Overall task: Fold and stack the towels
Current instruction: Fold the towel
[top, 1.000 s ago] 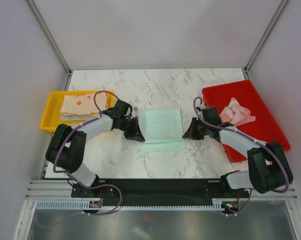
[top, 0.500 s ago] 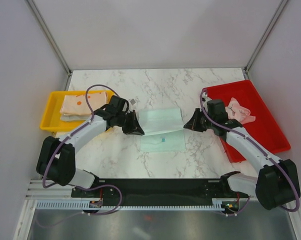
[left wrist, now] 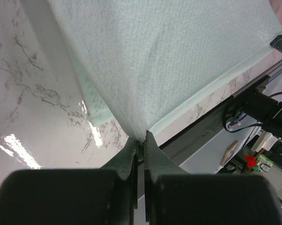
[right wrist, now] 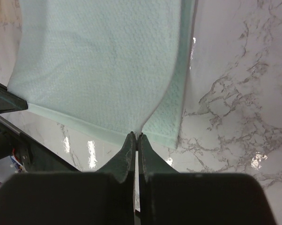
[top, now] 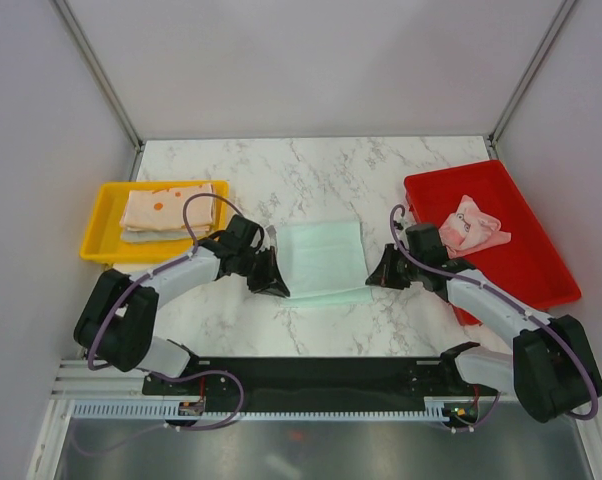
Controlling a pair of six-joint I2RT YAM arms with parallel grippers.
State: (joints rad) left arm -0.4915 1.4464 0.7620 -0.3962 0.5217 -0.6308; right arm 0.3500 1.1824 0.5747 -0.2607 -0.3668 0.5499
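The left gripper draws back and down over the lower towel layer's near corner point(top: 287, 303) point(left wrist: 99, 116) on the yellow tray's side next and releases, as that corner still shows uncovered.
A mint green towel point(top: 323, 260) lies folded over on the marble table point(top: 311, 170) between my arms. My left gripper point(top: 274, 287) is shut on its near left corner point(left wrist: 140, 132). My right gripper point(top: 374, 277) is shut on its near right corner point(right wrist: 135, 132). In both wrist views the upper layer drapes from the jaws over the lower layer point(right wrist: 166, 122). An orange printed towel point(top: 167, 208) lies on a grey-white one point(top: 141, 236) in the yellow tray point(top: 99, 222). A pink patterned towel point(top: 471, 224) lies crumpled in the red tray point(top: 526, 250).
The yellow tray stands at the table's left edge and the red tray at its right edge. Grey walls and metal posts enclose the back and sides. The black arm base rail point(top: 321, 375) runs along the near edge.
Both grippers have drawn the towel's far edge toward the near edge, laying the upper layer over the lower one. The towel was already partly folded over half a second ago.
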